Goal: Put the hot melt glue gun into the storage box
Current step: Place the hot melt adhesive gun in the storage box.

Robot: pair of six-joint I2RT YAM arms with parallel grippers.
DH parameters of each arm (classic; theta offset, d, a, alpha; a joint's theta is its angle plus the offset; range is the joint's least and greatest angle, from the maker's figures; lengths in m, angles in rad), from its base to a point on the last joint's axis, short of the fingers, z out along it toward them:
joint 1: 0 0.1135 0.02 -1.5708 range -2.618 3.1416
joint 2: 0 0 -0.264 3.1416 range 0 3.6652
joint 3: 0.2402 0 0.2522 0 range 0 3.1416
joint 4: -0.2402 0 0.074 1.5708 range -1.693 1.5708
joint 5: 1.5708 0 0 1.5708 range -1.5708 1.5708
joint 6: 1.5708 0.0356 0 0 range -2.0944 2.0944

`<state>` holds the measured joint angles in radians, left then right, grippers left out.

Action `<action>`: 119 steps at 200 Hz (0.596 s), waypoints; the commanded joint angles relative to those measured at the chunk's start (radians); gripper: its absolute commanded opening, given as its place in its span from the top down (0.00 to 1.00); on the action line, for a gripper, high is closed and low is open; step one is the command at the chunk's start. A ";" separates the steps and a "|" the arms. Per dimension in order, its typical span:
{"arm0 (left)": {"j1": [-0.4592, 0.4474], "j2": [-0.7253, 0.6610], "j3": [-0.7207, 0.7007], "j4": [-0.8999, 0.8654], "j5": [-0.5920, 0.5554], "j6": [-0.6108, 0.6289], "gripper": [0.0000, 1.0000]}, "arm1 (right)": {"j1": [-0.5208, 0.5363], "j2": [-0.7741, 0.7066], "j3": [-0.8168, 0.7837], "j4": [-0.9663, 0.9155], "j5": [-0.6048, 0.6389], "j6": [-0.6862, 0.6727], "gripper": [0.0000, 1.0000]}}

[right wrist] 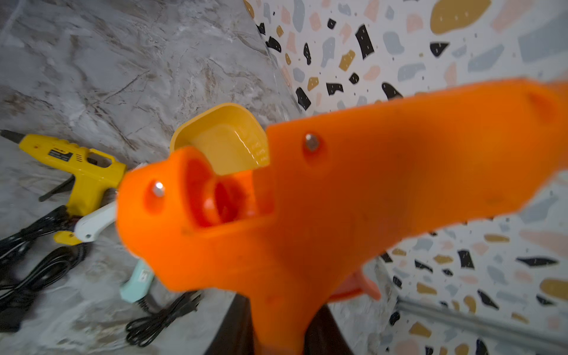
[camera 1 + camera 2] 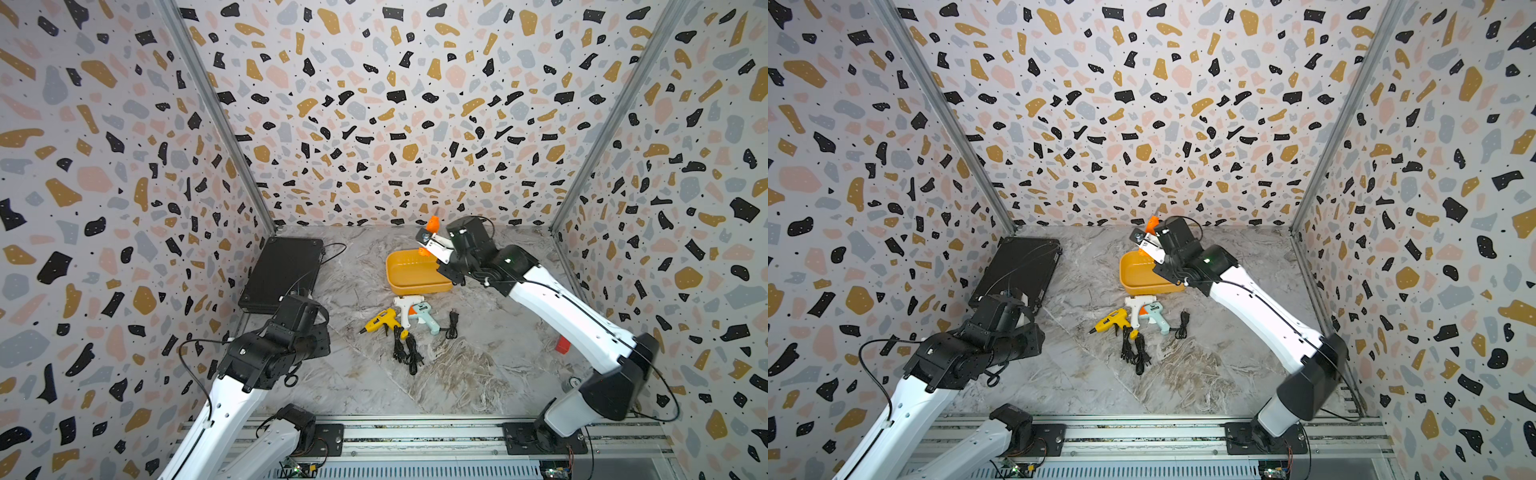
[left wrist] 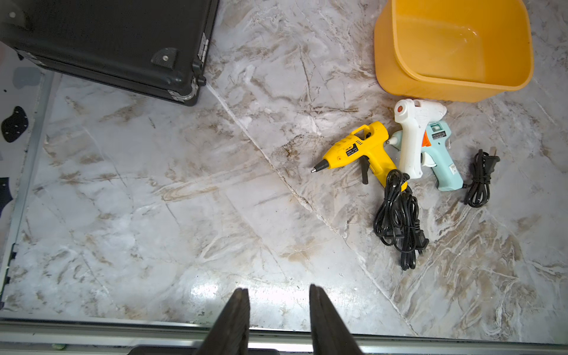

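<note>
My right gripper moves down into the mustard-yellow storage box [image 2: 399, 282] next, since the box stands open and empty below. Then it releases the orange glue gun on the box's bare bottom.
My right gripper [image 2: 432, 243] is shut on the handle of an orange hot melt glue gun [image 1: 338, 199] and holds it in the air above the far end of the mustard-yellow storage box [image 2: 399, 282]. In the right wrist view the gun fills the middle, its handle pinched between the dark fingers [image 1: 239, 325]. The box [image 3: 430, 83] holds nothing. Yellow [image 3: 359, 150], white [image 3: 413, 138] and teal [image 3: 442, 159] glue guns lie on the marble table just in front of the box. My left gripper [image 3: 278, 292] hangs open and holds nothing, well to the left of them.
A flat black case [image 2: 282, 272] lies at the back left, near my left wrist. Bundled black cords [image 3: 396, 215] trail from the guns toward the front. A small red object [image 2: 563, 345] sits by the right wall, beside my right arm.
</note>
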<state>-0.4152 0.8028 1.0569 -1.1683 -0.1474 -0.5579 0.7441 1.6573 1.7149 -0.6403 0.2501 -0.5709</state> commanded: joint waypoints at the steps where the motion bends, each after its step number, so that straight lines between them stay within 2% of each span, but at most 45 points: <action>1: -0.004 0.007 0.046 -0.020 -0.050 0.011 0.63 | -0.009 0.124 0.110 0.097 -0.068 -0.291 1.00; 54: -0.003 0.002 0.047 -0.052 -0.108 -0.029 0.63 | -0.080 0.368 0.268 0.111 -0.138 -0.342 1.00; 119: -0.004 0.045 0.074 -0.067 -0.167 -0.030 0.63 | -0.160 0.482 0.294 0.185 -0.179 -0.303 1.00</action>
<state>-0.4156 0.8295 1.0943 -1.2259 -0.2737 -0.5804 0.5980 2.1452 1.9545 -0.5156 0.0963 -0.8898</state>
